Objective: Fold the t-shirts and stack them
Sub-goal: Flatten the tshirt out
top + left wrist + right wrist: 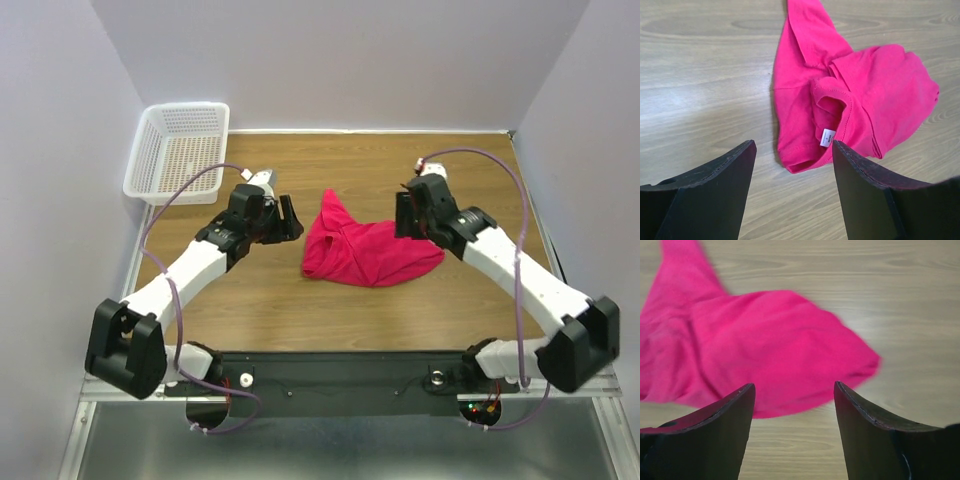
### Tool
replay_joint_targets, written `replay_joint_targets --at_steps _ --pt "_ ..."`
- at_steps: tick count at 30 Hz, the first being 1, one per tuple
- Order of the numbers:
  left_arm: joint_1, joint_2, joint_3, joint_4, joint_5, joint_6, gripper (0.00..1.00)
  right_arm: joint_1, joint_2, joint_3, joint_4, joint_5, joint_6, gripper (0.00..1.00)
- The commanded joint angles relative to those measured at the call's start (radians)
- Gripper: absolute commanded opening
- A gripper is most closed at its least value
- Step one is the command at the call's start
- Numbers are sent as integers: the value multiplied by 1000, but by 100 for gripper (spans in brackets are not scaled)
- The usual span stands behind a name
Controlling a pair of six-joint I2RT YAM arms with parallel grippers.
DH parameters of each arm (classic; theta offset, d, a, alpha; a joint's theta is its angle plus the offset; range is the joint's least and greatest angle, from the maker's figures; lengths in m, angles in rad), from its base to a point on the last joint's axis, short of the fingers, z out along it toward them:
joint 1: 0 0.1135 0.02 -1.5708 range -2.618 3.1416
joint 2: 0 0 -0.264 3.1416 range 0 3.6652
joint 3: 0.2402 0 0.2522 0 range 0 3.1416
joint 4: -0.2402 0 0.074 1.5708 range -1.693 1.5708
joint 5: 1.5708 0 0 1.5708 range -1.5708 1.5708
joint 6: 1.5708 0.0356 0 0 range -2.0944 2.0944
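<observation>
The t-shirt's collar edge by the white label (343,259) (827,137) stands up below my left gripper, to its right in the top view. I should lower my left gripper across onto that collar edge next.
A crimson-pink t-shirt (365,250) lies crumpled in a heap on the wooden table, between the two arms. In the left wrist view the t-shirt (860,95) shows its collar and a small white neck label (827,137). My left gripper (792,150) is open just short of the shirt's near hem, holding nothing. In the top view it (287,218) sits left of the heap. My right gripper (794,390) is open above the t-shirt (765,350), nothing between its fingers. Seen from the top camera, this right gripper (405,215) is at the heap's right end.
A white mesh basket (180,150) stands at the back left corner of the table. Grey walls close in the back and both sides. Bare wood (300,320) lies between the shirt and the arm bases.
</observation>
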Motion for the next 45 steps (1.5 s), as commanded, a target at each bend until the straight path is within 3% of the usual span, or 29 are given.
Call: replay_joint_targets --at_steps 1,7,14,20,24,26,28,31,32,34,36,39,43,45 --pt "-34 60 -2 57 58 -41 74 6 166 78 20 -319 -76 70" --pt "-139 151 47 90 55 -46 74 30 319 66 81 -503 -67 67" --pt "-189 261 84 153 70 -75 73 33 368 32 136 -581 -59 65" --pt "-229 373 93 211 109 -114 73 43 422 12 169 -594 -56 65" --pt "-234 405 101 217 109 -117 67 44 451 -3 173 -548 -47 63" --pt "-235 407 98 217 106 -112 54 46 465 -7 173 -545 -45 61" --pt "-235 404 89 214 101 -108 31 44 476 -11 175 -540 -36 57" --pt "-235 395 83 200 81 -94 2 44 473 -15 175 -458 -21 30" --pt "-235 392 83 196 74 -88 0 44 459 -17 173 -439 -12 17" --pt "-229 378 86 168 40 -65 0 41 436 -12 164 -341 -18 4" --pt "-217 352 81 150 12 -52 0 23 388 5 143 -275 -25 1" --pt "-157 315 66 128 -15 -26 0 -98 282 12 106 -168 -18 1" --pt "-85 267 51 113 -31 15 0 -455 131 -10 115 -121 42 1" --pt "-70 249 44 113 -31 29 0 -551 85 -15 121 -126 76 3"
